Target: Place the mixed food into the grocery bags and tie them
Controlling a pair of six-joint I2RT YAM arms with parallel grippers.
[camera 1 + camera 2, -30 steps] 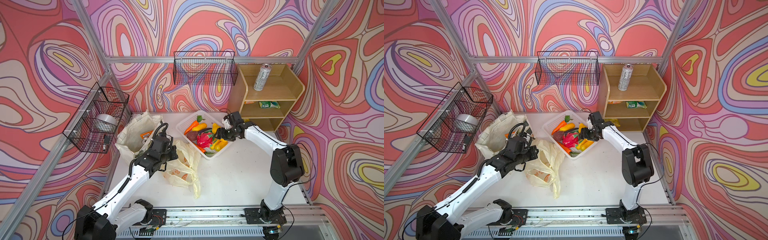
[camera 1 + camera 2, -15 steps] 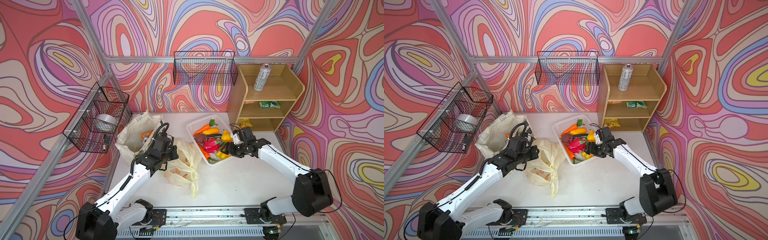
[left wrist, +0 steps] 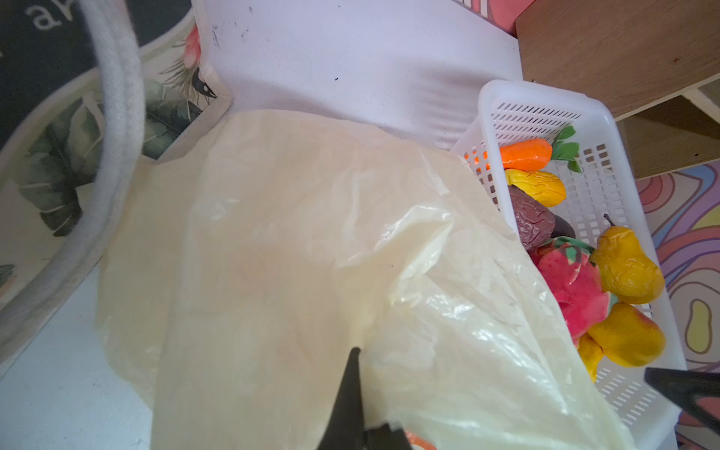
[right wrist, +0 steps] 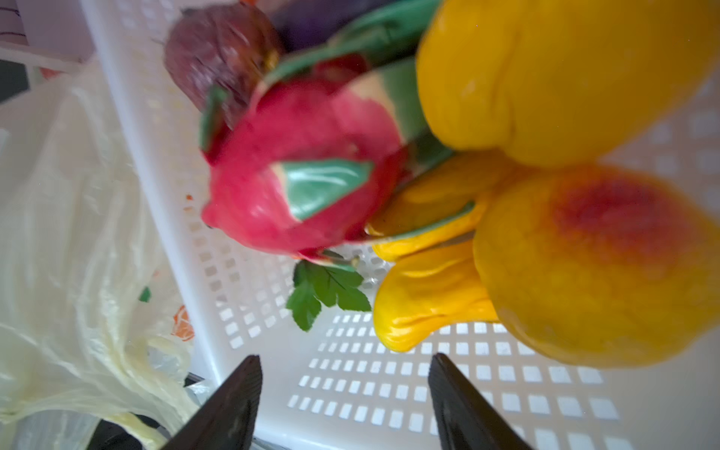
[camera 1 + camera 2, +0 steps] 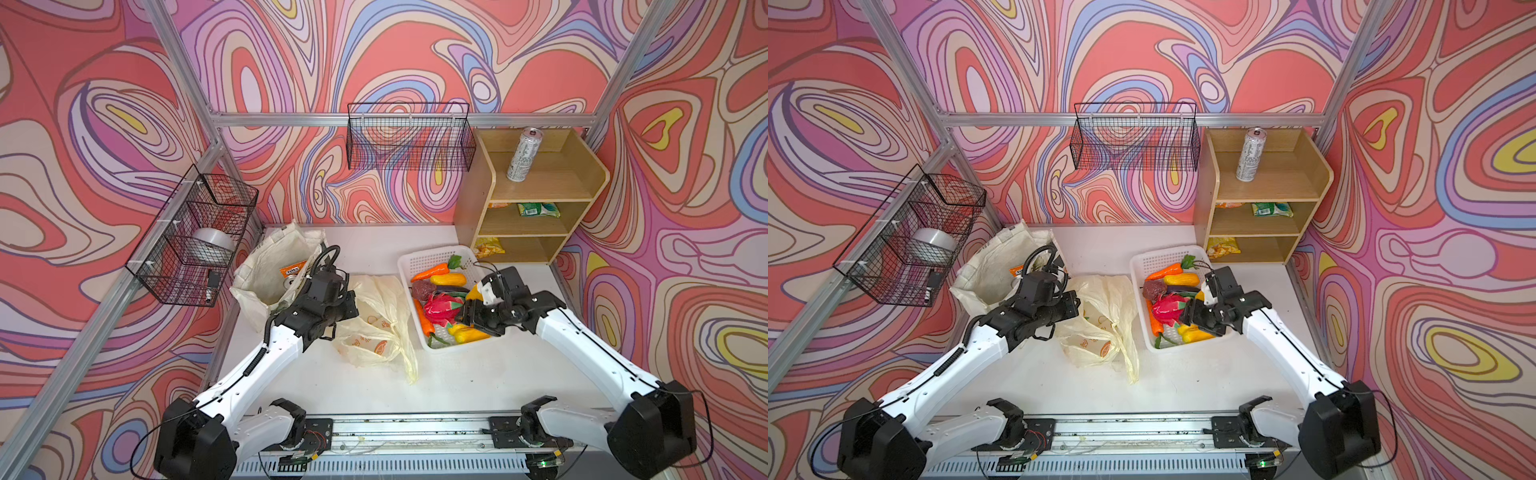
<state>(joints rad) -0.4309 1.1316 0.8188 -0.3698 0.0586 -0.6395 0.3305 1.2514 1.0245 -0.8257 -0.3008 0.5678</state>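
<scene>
I should next swing my right gripper outward and lower it onto the far carrot's thick leafy end [image 5: 448, 265]. That end is outward of and below the gripper's open fingers.
The pale-yellow plastic grocery bag [image 5: 374, 328] [image 5: 1100, 328] lies crumpled mid-table. My left gripper [image 5: 345, 307] [image 3: 356, 362] is shut on its raised edge, and the film drapes over the fingers. Behind it the cream canvas tote [image 5: 266, 270] stands open with an orange packet [image 5: 293, 269] inside. Toy fruit and vegetables fill the white lattice basket [image 5: 432, 255], among them a pink dragon fruit [image 5: 440, 309] [image 4: 304, 187]. My right gripper [image 5: 467, 313] [image 4: 345, 362] hangs open over the basket's near end, holding nothing. A silver can [image 5: 521, 156] stands on the shelf top.
The wooden shelf unit [image 5: 469, 199] at back right also holds a green packet [image 5: 538, 209] and a yellow packet [image 5: 488, 247]. Black wire baskets hang on the back wall [image 5: 409, 141] and the left rail [image 5: 195, 237]. The basket sits close beside the plastic bag.
The white basket has shifted right and toward the front. My right gripper has moved along with it, staying at its right side. The left arm has held still on the bag.
</scene>
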